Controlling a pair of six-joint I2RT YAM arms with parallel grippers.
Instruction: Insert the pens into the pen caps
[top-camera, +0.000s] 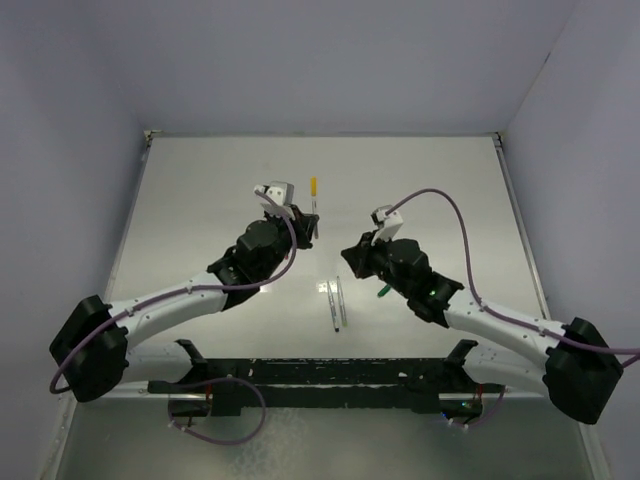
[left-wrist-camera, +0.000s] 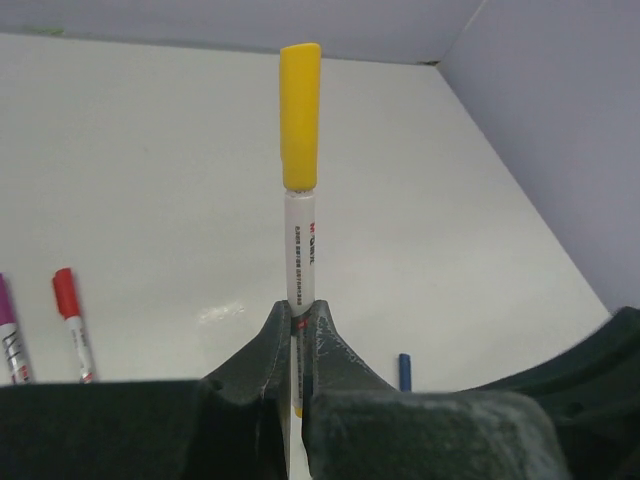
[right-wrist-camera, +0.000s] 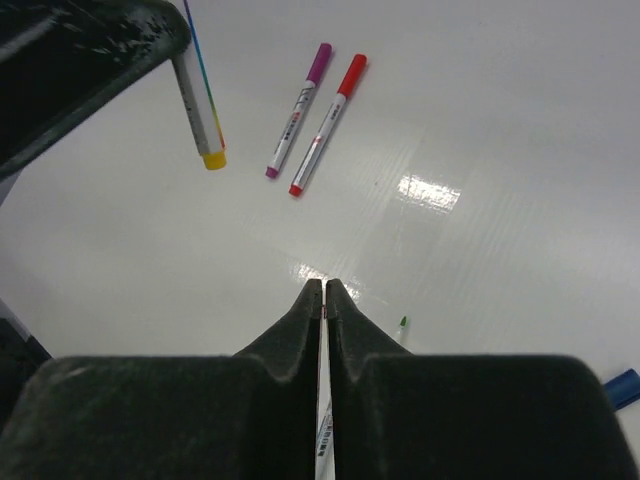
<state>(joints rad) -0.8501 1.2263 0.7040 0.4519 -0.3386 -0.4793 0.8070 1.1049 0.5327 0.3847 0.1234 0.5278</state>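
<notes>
The left gripper tilts downward next and lowers onto the bare tabletop below it, beside the red-capped pen. There it releases the already capped body of the white pen.
My left gripper (top-camera: 306, 222) (left-wrist-camera: 299, 312) is shut on a white pen (left-wrist-camera: 301, 250) with the yellow cap (left-wrist-camera: 300, 115) (top-camera: 313, 185) on its far end. The pen's yellow rear end (right-wrist-camera: 213, 158) sticks out below the fingers. My right gripper (top-camera: 350, 256) (right-wrist-camera: 323, 290) is shut, high over the table to the right of the left one. A green-tipped pen (right-wrist-camera: 402, 323) (top-camera: 382, 290) lies on the table under it, mostly hidden. A magenta-capped pen (right-wrist-camera: 298, 110) and a red-capped pen (right-wrist-camera: 328, 125) (left-wrist-camera: 72, 320) lie side by side (top-camera: 335, 303).
A small blue cap (left-wrist-camera: 404, 371) lies on the white table; a blue piece (right-wrist-camera: 622, 388) shows at the right wrist view's right edge. Purple walls enclose the table on the left, the back and the right. The two grippers are close together mid-table.
</notes>
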